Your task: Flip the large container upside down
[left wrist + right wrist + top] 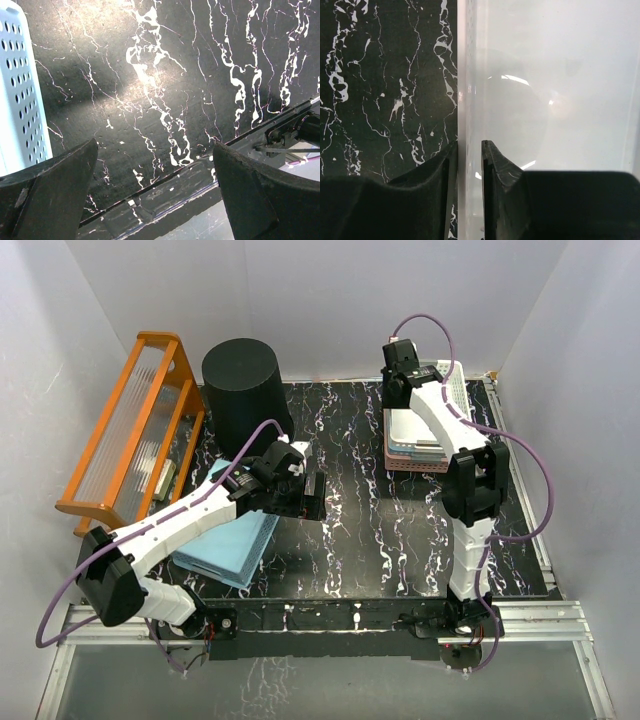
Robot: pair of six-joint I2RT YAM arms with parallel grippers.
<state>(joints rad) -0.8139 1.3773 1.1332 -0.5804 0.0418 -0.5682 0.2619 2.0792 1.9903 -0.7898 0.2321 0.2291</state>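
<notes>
My right gripper will next lift the white basket back over the bare marble (pixel 345 530) beside the light blue basket, tip it over and let it go, because the white basket's opening faces up.
The large container (pixel 243 390), a tall black round bin, stands at the back left of the table with a flat dark end facing up. My left gripper (pixel 312 495) (pixel 155 150) hovers in front of it, over bare black marble, open with nothing between its fingers and not touching the bin. My right gripper (pixel 403 400) (pixel 469 145) is at the back right, its jaws closed narrowly on the thin rim wall of a white basket (pixel 545 100). Neither wrist view shows the bin.
An orange rack (pixel 130 430) leans along the left wall beside the bin. A light blue perforated basket (pixel 225 545) (pixel 17 100) lies under my left arm. The white basket tops a stack (pixel 415 445) with blue and pink ones. The table's front rail (pixel 200 175) runs below the left fingers.
</notes>
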